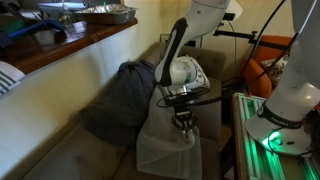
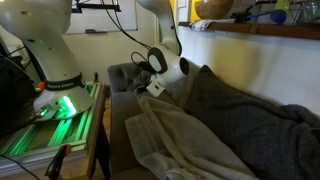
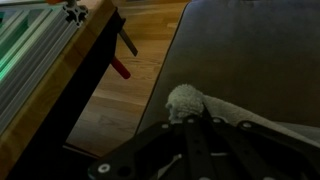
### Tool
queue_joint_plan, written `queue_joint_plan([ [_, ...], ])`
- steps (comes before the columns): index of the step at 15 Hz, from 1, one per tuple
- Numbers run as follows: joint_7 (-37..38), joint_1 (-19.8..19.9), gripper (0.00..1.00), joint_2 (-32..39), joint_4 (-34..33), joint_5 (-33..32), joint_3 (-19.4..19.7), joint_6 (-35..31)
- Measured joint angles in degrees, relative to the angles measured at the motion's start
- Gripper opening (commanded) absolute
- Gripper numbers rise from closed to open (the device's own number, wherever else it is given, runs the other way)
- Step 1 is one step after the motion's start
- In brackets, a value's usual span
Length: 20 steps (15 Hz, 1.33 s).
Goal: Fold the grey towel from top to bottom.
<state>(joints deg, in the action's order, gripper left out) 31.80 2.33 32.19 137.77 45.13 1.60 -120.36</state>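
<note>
The bunched bit goes down onto the sofa seat near its front edge (image 1: 191, 149) next for release there, as the seat lies below my gripper.
The grey towel (image 1: 163, 148) is a pale, rumpled cloth lying on the sofa seat; it also shows in an exterior view (image 2: 175, 135). My gripper (image 1: 185, 122) points down over the towel's upper edge and is shut on a bunched bit of it. It also shows in an exterior view (image 2: 150, 90) at the towel's far end. In the wrist view a fuzzy tuft of the towel (image 3: 185, 100) sticks out between the dark fingers (image 3: 192, 122). The towel hangs and drapes from the pinch toward the seat front.
A darker charcoal cloth heap (image 1: 120, 100) lies against the sofa back beside the towel, and shows large in an exterior view (image 2: 250, 120). The robot base with green lights (image 1: 275, 140) stands on a table beside the sofa. A wooden ledge (image 1: 70, 45) runs behind the sofa. A red-handled tool (image 3: 120, 68) is clamped to the table's edge.
</note>
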Motion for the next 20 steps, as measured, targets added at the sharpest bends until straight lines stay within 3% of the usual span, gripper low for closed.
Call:
queue_joint_plan([
  [10,-0.14,0.11,0.01,2.18,-1.10,1.74,0.77,-0.22],
  [15,-4.26,1.50,0.01,12.18,-4.72,6.56,0.89,-0.17],
  [20,-6.49,1.80,0.01,24.32,-10.78,6.74,0.90,0.09],
])
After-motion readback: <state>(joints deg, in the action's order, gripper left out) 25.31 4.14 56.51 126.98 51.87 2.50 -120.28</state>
